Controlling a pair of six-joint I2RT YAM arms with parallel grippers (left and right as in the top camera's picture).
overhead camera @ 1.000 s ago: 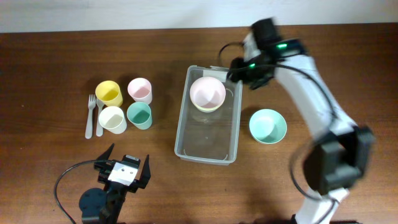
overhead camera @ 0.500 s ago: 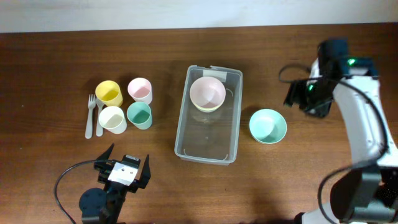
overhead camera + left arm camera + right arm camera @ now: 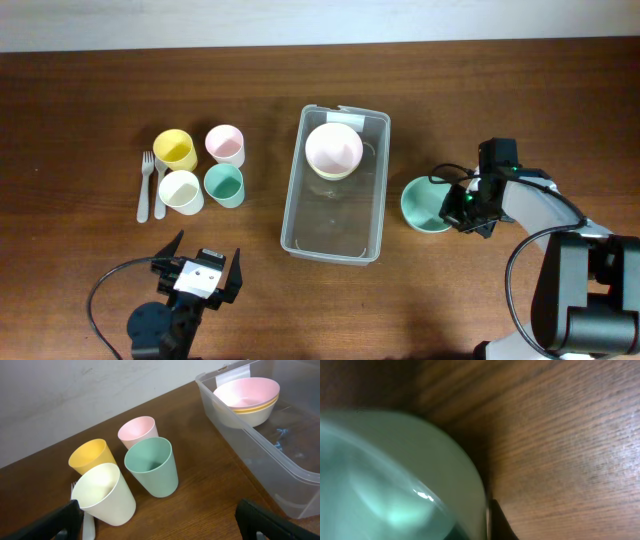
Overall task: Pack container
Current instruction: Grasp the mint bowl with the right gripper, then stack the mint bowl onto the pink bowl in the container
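Note:
My right gripper is to lift the teal bowl outward over the container's side next, then lower it into the pink bowl (image 3: 334,149).
The clear container (image 3: 291,216) lies mid-table with a stack of bowls in its far end, a pink bowl (image 3: 333,148) on top; the left wrist view shows the container (image 3: 295,485) and that pink bowl (image 3: 246,391) too. A teal bowl (image 3: 425,205) sits on the table right of the container. My right gripper (image 3: 462,212) is down at this bowl's right rim and shut on it. In the right wrist view the teal bowl (image 3: 385,475) fills the left, with one dark finger (image 3: 497,522) against the rim's outside. My left gripper (image 3: 205,256) rests open near the front left, holding nothing.
Left of the container stand a yellow cup (image 3: 175,150), a pink cup (image 3: 225,144), a cream cup (image 3: 181,190) and a teal cup (image 3: 224,184). A fork (image 3: 146,185) and a spoon (image 3: 160,192) lie beside them. Bare wood surrounds the teal bowl.
My right arm swung from the container's far end out to the right, then down to the teal bowl, and its jaws closed on the rim. The left arm stayed still.

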